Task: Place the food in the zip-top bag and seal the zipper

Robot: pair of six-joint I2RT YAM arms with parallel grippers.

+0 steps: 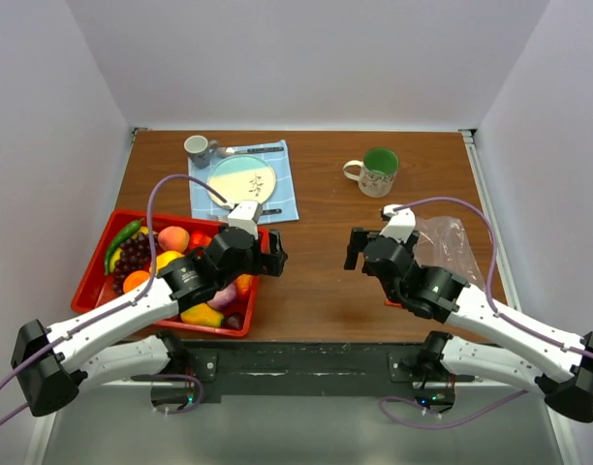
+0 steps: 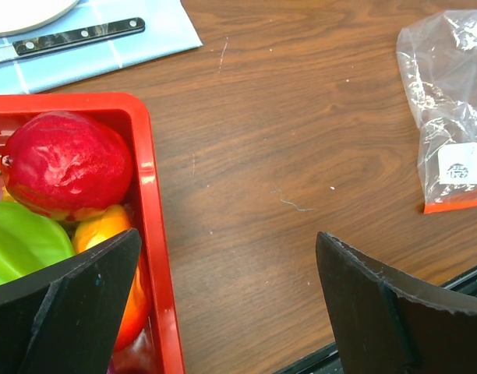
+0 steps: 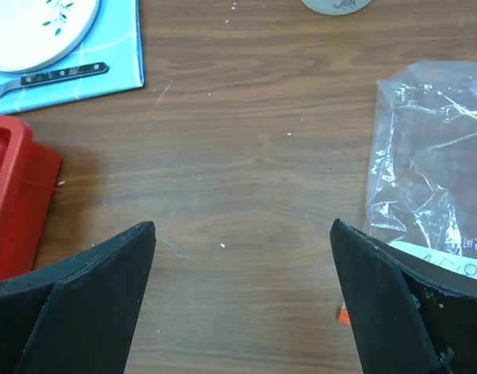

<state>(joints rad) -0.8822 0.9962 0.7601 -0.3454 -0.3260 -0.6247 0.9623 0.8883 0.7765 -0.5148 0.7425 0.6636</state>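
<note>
The bag lies flat, far from the red tray [image 1: 93, 281]. I need to lower my left gripper next, across the bare wood and onto the bag's edge beside the orange zipper.
The food lies in a red tray [image 1: 93, 281] at the left: a peach [image 1: 173, 238], dark grapes [image 1: 132, 254], a green chili [image 1: 122, 240], an orange [image 1: 136, 281] and a yellow fruit [image 1: 202, 315]. My left gripper [image 1: 274, 254] is open and empty over the tray's right rim. In the left wrist view it [image 2: 228, 238] straddles that rim [image 2: 153, 226], beside a red fruit [image 2: 67, 164]. The clear zip-top bag [image 1: 453, 244] lies flat at the right, with its orange zipper [image 2: 455, 205] towards the near edge. My right gripper [image 1: 356, 250] is open and empty over bare wood left of the bag [image 3: 433, 156].
A green-lined mug [image 1: 379, 172] stands at the back, right of centre. A blue cloth [image 1: 282, 199] at the back left holds a plate [image 1: 241, 181] and a knife [image 2: 67, 39]. A small cup [image 1: 197, 147] stands behind it. White walls enclose the table.
</note>
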